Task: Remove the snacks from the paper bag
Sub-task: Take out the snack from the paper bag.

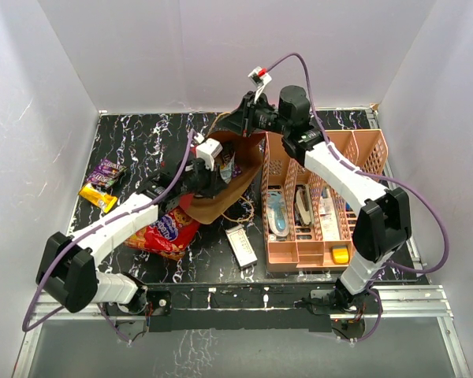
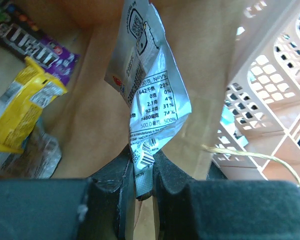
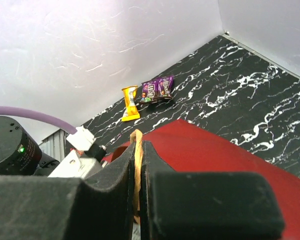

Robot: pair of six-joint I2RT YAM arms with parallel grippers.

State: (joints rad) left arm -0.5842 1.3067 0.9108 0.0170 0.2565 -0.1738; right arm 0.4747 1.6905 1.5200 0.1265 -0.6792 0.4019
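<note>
The left gripper moves from the bag to the left in the top view next, lowers beside the orange-yellow packet (image 1: 97, 197), where bare tabletop shows, and releases.
The dark red paper bag (image 1: 221, 203) lies tipped with its brown inside facing me. My right gripper (image 1: 247, 120) is shut on its tan cord handle (image 3: 136, 137) and holds the bag's red side (image 3: 215, 155) up. My left gripper (image 1: 215, 175) is at the bag's mouth, shut on a silver printed snack wrapper (image 2: 152, 85). Deeper in the bag lie a purple packet (image 2: 37, 50), a yellow packet (image 2: 20, 107) and a clear wrapper (image 2: 42, 155). On the table are the large red snack bag (image 1: 169, 230), a purple packet (image 1: 106, 172) and an orange-yellow packet (image 1: 97, 197).
A pink slotted rack (image 1: 319, 201) with stationery stands right of the bag and shows close by in the left wrist view (image 2: 270, 95). A small white box (image 1: 240, 246) lies in front of the bag. White walls enclose the black marbled table (image 1: 142, 134).
</note>
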